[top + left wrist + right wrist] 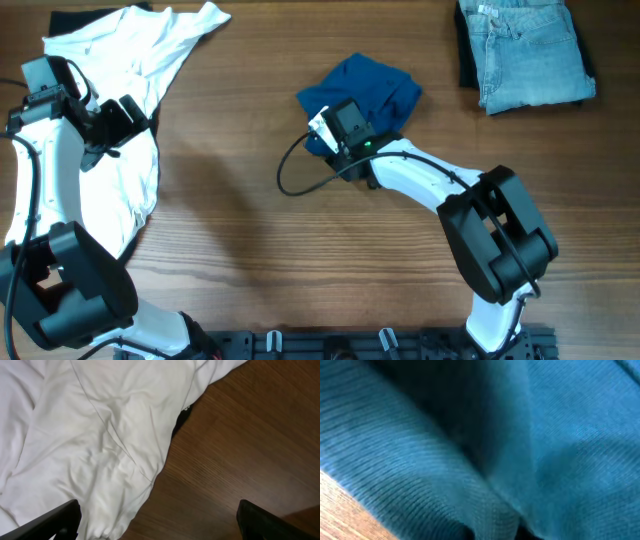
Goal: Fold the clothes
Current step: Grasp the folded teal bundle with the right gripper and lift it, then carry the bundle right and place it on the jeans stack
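I will lift a raised fold of the blue shirt point(372, 85) with my right gripper next and swing outward. Then I will lay it over the folded light-blue jeans.
The clothes, a crumpled dark blue shirt point(372, 85), lie in a heap at the middle of the wooden table point(250, 230). My right gripper point(335, 130) sits on the heap's near left edge. In the right wrist view blue ribbed cloth point(545, 435) fills the frame, and a raised fold of it is pinched in the right gripper point(492, 531), which is shut on it. My left gripper point(133, 115) hovers open over the right edge of the white shirt point(130, 60). Its two dark fingers point(55, 522) stand far apart with nothing between them.
Folded light-blue jeans point(530, 55) lie at the back right. The white shirt point(100, 435) is spread across the left side, with a dark cloth point(181, 417) peeking out under it. The right arm's black cable point(290, 175) loops above the table.
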Robot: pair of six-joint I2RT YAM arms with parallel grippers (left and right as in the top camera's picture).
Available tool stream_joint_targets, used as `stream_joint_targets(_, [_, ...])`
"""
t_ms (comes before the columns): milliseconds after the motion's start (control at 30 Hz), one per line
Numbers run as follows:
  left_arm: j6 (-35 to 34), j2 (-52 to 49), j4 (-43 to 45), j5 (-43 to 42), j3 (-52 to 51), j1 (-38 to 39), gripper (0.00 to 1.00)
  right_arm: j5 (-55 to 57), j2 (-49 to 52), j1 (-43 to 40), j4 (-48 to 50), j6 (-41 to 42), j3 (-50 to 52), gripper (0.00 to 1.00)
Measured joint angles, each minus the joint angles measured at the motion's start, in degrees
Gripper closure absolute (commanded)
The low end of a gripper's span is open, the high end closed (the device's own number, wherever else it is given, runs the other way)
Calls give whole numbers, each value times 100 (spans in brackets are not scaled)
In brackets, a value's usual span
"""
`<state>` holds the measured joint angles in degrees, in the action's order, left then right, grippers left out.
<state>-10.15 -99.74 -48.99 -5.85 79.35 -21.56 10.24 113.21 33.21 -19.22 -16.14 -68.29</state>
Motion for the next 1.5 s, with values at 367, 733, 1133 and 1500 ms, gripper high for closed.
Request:
stream_joint_targets(367, [0,0,-2,0,0,0,0,227,-791,-833,-1252,387,-2124,96])
stream_joint_targets(733, [0,0,-2,0,0,0,0,431,-1261,-2334,-326,-470,-3014,96])
stream_joint_targets(1133, [0,0,0,0,0,0,0,831,-686,-4378,1163,-824,-3056,96])
stream_joint_targets(1500, [0,0,0,0,0,0,0,1025,595,-5213,1690,-866,-3056,96])
